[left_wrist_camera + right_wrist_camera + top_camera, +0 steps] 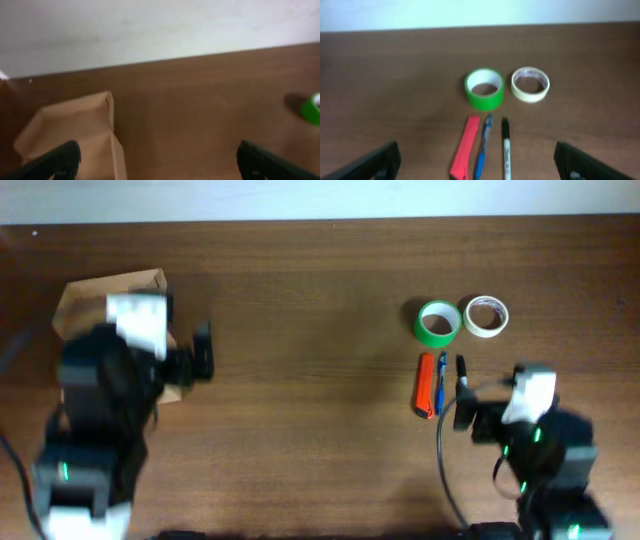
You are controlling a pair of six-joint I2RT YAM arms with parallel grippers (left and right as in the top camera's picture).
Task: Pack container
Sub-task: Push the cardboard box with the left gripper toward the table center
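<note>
I should tilt my left gripper downward next and lower its open fingers over the thin rim of the box side facing the tape rolls, one on each side of that rim. That box side is below my left gripper.
The container, a tan cardboard box (112, 288), stands open at the far left, partly hidden under my left arm. In the left wrist view the box (75, 125) lies below my left finger. My left gripper (190, 345) (160, 167) is open and empty, over the box's right edge. A green tape roll (437, 323) (484, 88), a white tape roll (486, 316) (530, 84), a red-orange cutter-like stick (426, 385) (465, 147), a blue pen (440, 383) (482, 145) and a black marker (461, 375) (505, 147) lie at the right. My right gripper (462, 415) (477, 167) is open and empty, just in front of the pens.
The brown wooden table (310, 380) ends at a pale wall along its far edge (320, 220). A black cable (445, 470) runs along the right arm. The green tape roll shows at the right edge of the left wrist view (312, 109).
</note>
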